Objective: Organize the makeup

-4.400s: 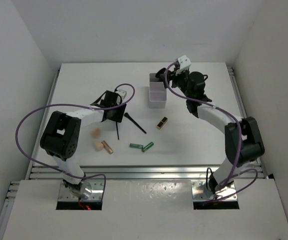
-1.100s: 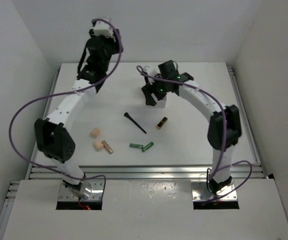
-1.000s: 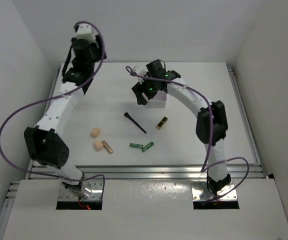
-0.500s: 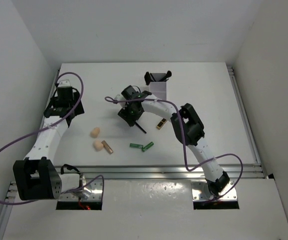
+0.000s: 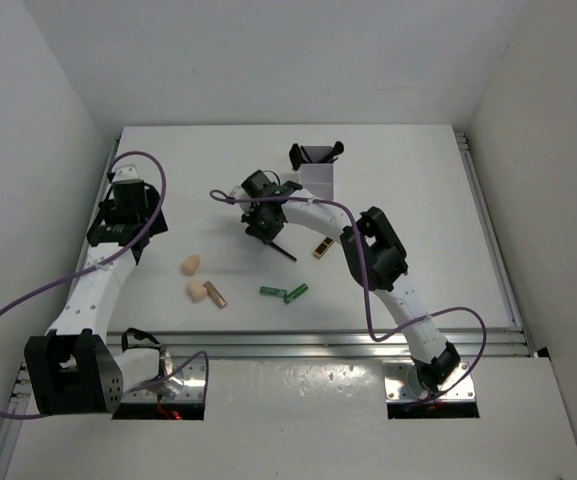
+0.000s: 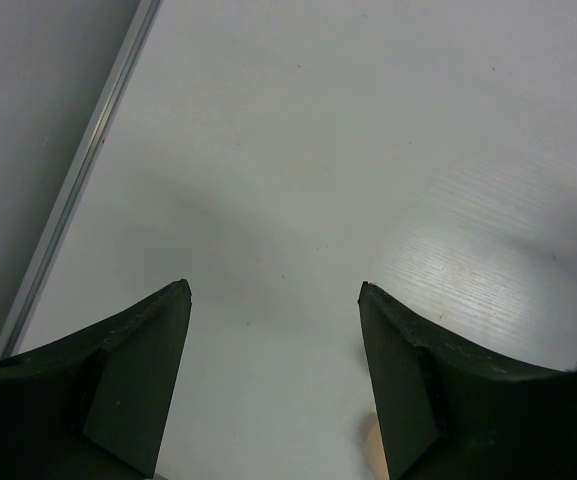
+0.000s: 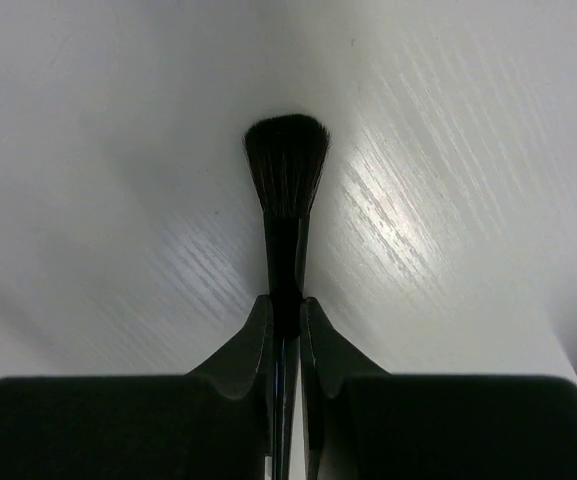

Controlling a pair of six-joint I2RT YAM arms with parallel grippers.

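The box's far section (image 5: pixel 316 155) already holds black sticks and is outward of the right gripper, so the gripper next needs to lift outward, tilt the brush (image 5: pixel 284 252) upright, lower it and release it.
My right gripper (image 5: pixel 265 224) is down on the table's middle, shut on the black brush (image 5: pixel 284 252); its handle sticks out toward the near right. In the right wrist view the jaws pinch the neck of the brush (image 7: pixel 286 160) just behind the bristles, with the gripper (image 7: pixel 286 302) low over the table. My left gripper (image 5: pixel 122 216) hangs open over bare table at the far left, nothing between its fingers (image 6: pixel 138 380). Two beige sponges (image 5: pixel 191 265) (image 5: pixel 199 291), a tan-gold tube (image 5: pixel 216 296), two green tubes (image 5: pixel 272 292) (image 5: pixel 296 293) and a black-gold lipstick (image 5: pixel 324 246) lie loose.
A white box (image 5: pixel 316 182) stands at the back centre with black sticks (image 5: pixel 316 153) poking out of its far compartment. The table's left rail (image 6: pixel 78 190) runs close beside my left gripper. A sliver of beige sponge (image 6: pixel 370 452) shows by the left gripper's right finger.
The right arm swung down from near the box. The right gripper reached the brush and closed on it in the last half second. The left arm settled lower at the left, still open.
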